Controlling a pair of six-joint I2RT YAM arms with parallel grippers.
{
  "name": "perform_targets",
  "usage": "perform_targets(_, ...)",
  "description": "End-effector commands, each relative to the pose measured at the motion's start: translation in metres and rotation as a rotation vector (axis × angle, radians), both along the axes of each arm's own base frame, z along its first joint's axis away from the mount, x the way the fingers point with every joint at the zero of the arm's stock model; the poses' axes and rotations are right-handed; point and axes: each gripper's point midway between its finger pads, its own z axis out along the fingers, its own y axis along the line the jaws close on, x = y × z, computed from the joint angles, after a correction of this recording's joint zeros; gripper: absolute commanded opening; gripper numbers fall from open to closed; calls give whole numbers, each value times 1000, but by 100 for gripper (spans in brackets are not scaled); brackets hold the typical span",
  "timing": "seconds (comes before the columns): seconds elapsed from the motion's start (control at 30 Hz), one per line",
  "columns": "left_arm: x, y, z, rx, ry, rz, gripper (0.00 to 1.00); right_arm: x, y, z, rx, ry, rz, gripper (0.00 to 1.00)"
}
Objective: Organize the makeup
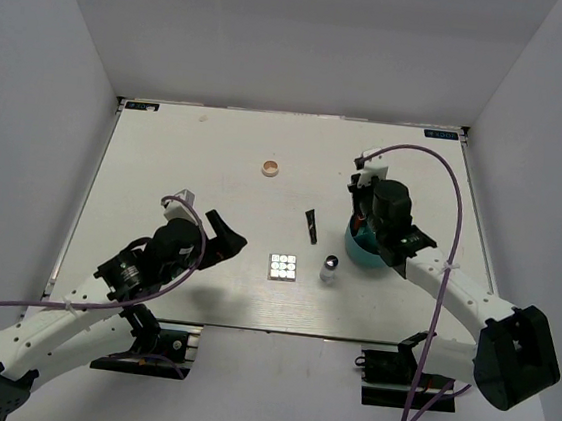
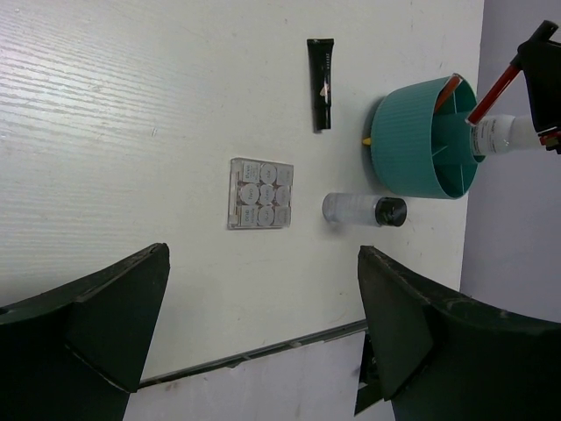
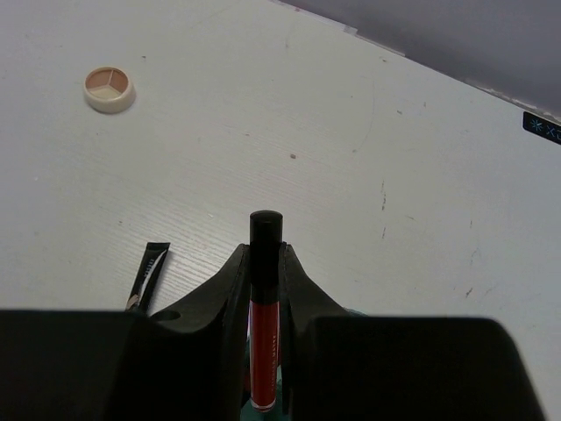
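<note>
The red-and-black lip gloss tube's red end only reaches the teal tub's opening. My right gripper comes down toward the teal tub's rim (image 1: 363, 231) (image 3: 266, 405) beside the other reddish item next and opens.
My right gripper (image 3: 265, 254) is shut on a red-and-black lip gloss tube and holds it upright over the teal tub (image 1: 365, 252). In the left wrist view this lip gloss tube slants into the tub (image 2: 412, 145), where a white bottle (image 2: 500, 136) and another reddish item (image 2: 447, 88) stand. On the table are the square palette (image 1: 282, 266), the black-capped vial (image 1: 329, 268), the black tube (image 1: 311, 226) and, farther back, the round peach compact (image 1: 270, 168). My left gripper (image 1: 226, 237) is open and empty, left of the palette (image 2: 260, 193).
The vial (image 2: 362, 210) stands upright between the palette and the tub. The black tube (image 2: 322, 83) lies just left of the tub. The table's near edge runs close below the left gripper (image 2: 263, 259). Grey walls enclose the table.
</note>
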Motion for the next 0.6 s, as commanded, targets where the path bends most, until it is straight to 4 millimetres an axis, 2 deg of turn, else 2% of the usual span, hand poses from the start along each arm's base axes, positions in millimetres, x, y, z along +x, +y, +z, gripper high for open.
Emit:
perform_targets(0.0, -2, -3, 2, -19, -17, -19, 98, 5, -3, 10, -4, -57, -30, 0)
perform_targets(0.17, -2, -3, 1, -15, -17, -23, 98, 3, 0, 0, -28, -48, -18, 0)
perform_targets(0.57, -3, -1, 1, -17, -16, -20, 98, 3, 9, -9, -34, -61, 5, 0)
